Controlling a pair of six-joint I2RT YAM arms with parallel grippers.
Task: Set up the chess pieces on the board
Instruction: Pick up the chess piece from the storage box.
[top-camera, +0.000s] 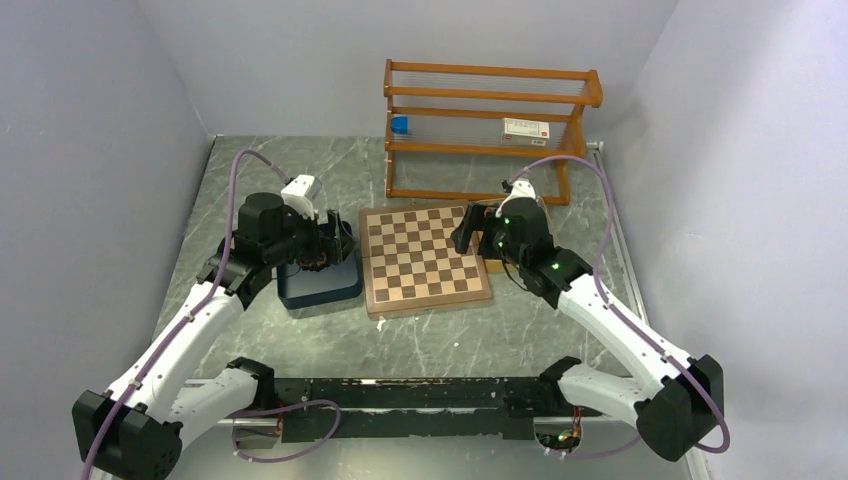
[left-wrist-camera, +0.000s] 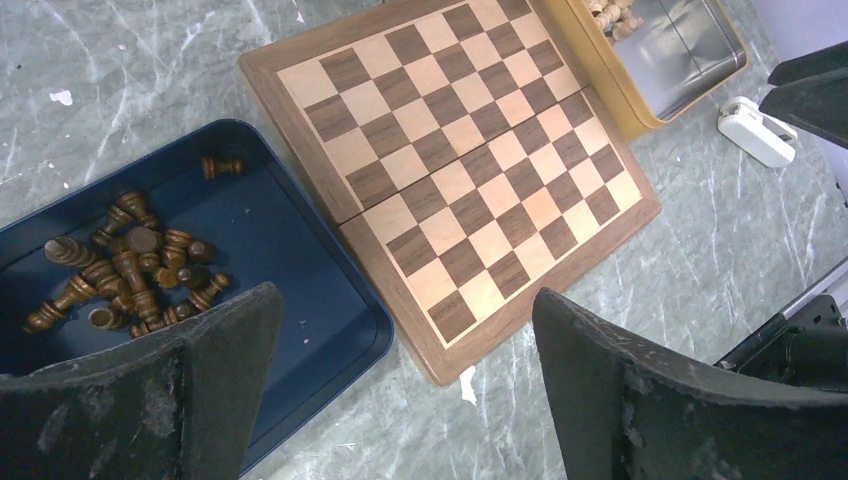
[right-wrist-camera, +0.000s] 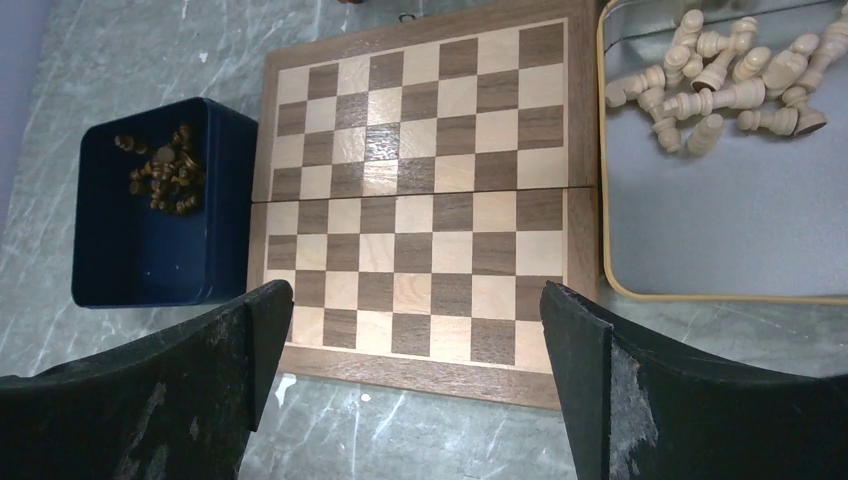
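The nearest pale piece (right-wrist-camera: 704, 135) is below my right gripper and to its right in the wrist view. My right gripper should go down into the tan tray (right-wrist-camera: 720, 220) onto that piece next.
The board (top-camera: 425, 258) lies bare in the middle of the table, with no pieces on it. It also shows in the left wrist view (left-wrist-camera: 460, 170) and the right wrist view (right-wrist-camera: 420, 190). Several dark brown chess pieces (left-wrist-camera: 130, 270) lie heaped in the dark blue tray (left-wrist-camera: 270, 230) left of the board. Several pale cream pieces (right-wrist-camera: 720, 80) lie in the shallow tan tray (right-wrist-camera: 720, 220) right of it. My left gripper (left-wrist-camera: 405, 380) hangs open and empty over the blue tray's near right corner. My right gripper (right-wrist-camera: 415, 370) hangs open and empty above the board's right near edge.
A wooden rack (top-camera: 490, 130) stands behind the board, holding a blue block (top-camera: 400, 124) and a white box (top-camera: 526, 128). A small white device (left-wrist-camera: 757, 130) lies on the marble table by the tan tray. Grey walls close in the left, back and right sides.
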